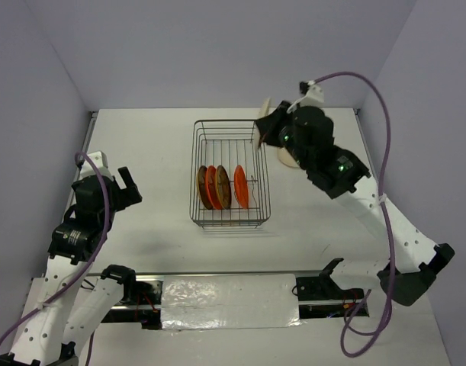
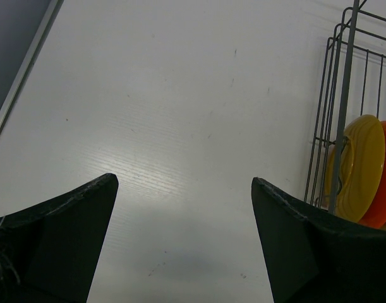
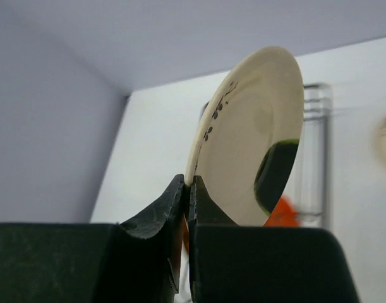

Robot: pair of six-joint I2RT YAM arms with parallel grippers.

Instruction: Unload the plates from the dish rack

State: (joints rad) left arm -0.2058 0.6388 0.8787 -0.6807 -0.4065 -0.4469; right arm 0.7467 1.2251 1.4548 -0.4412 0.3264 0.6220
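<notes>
My right gripper should swing over the flat cream plate next, then lower and release. The flat plate lies clear of the rack (image 1: 231, 126), below and right in the top view.
The dark wire dish rack (image 1: 231, 126) stands mid-table. Several plates stand upright in its near half: brown-yellow ones (image 1: 204, 187) and orange ones (image 1: 241, 187). My right gripper (image 1: 261, 133) hovers over the rack's far right corner, shut on the rim of a cream plate (image 1: 266, 107). In the right wrist view the gripper (image 3: 188, 183) pinches that plate (image 3: 243, 132) edge-up; the plate has a dark green blotch. My left gripper (image 1: 127, 183) is open and empty, left of the rack. In its wrist view (image 2: 183, 182) the rack (image 2: 344, 95) and a yellow plate (image 2: 360, 164) show at right.
Another cream plate (image 1: 286, 158) lies flat on the table right of the rack, partly under my right arm. The table's left edge rail (image 2: 22, 82) runs beside the left arm. Lavender walls close the back and sides.
</notes>
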